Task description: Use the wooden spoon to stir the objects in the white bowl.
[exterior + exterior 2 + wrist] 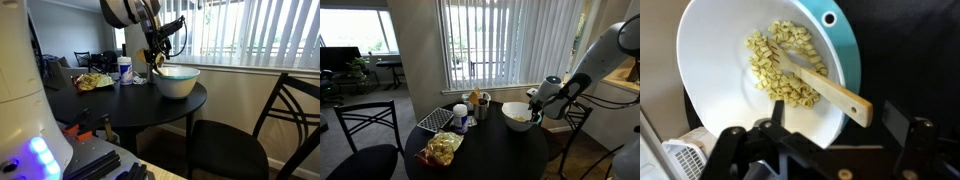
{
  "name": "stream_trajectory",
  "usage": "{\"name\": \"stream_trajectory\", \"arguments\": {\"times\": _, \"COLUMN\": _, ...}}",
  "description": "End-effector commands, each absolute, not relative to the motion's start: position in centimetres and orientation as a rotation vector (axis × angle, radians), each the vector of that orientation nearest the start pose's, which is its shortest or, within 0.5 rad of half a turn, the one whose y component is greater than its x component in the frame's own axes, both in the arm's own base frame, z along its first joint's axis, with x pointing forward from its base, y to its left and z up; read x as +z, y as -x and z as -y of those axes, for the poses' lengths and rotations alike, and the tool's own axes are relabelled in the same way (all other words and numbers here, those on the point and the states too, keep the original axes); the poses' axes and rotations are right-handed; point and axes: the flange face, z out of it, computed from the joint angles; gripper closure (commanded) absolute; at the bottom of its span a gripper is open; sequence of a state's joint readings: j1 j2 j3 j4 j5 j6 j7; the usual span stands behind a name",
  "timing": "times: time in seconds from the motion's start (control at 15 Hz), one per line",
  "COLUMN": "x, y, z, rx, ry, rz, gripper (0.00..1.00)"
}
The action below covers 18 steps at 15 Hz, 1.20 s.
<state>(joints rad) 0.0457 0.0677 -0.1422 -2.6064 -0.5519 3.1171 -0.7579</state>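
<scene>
Next, my gripper moves down and toward the right in the wrist view and closes on the spoon's holed handle end [852, 106], since it sticks out past the bowl's rim.
In the wrist view the white bowl [720, 70] has a teal outside and holds a heap of small pale pasta-like pieces [780, 65]. The wooden spoon [825, 88] lies in it, head among the pieces. Its handle slants over the rim toward the lower right, and the holed end sticks out past the edge. My gripper [825, 152] hovers open just above the handle end. Its dark fingers [730, 150] stand wide apart and hold nothing. In both exterior views the gripper [157, 56] [534, 100] hangs over the edge of the bowl [177, 82] [517, 116].
The bowl sits on a round black table [130, 105] [490, 150]. Also on the table are a white-and-blue canister [124, 70], a crumpled snack bag [443, 148] and a wire rack [437, 120]. Black chairs [275, 120] [365, 130] stand around it. Window blinds are behind.
</scene>
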Motion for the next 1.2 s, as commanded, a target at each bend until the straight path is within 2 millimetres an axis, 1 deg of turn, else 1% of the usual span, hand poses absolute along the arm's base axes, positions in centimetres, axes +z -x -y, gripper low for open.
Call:
{"name": "stream_trajectory", "arguments": {"times": 0.0, "x": 27.3, "y": -47.1, "z": 0.0, "rx": -0.593, "ry": 2.808, "rz": 1.943, "gripper": 0.0}}
{"name": "stream_trajectory", "arguments": {"times": 0.33, "x": 27.9, "y": -46.6, "z": -0.5, "rx": -0.513, "ry": 2.823, "rz": 2.005, "gripper": 0.0}}
{"name": "stream_trajectory", "arguments": {"times": 0.6, "x": 27.1, "y": -46.1, "z": -1.3, "rx": -0.463, "ry": 2.821, "rz": 2.032, "gripper": 0.0}}
{"name": "stream_trajectory", "arguments": {"times": 0.87, "x": 26.4, "y": -45.6, "z": -2.7, "rx": -0.47, "ry": 2.834, "rz": 1.988, "gripper": 0.0}}
{"name": "stream_trajectory", "arguments": {"times": 1.13, "x": 26.3, "y": -45.4, "z": -3.3, "rx": -0.498, "ry": 2.852, "rz": 1.955, "gripper": 0.0}}
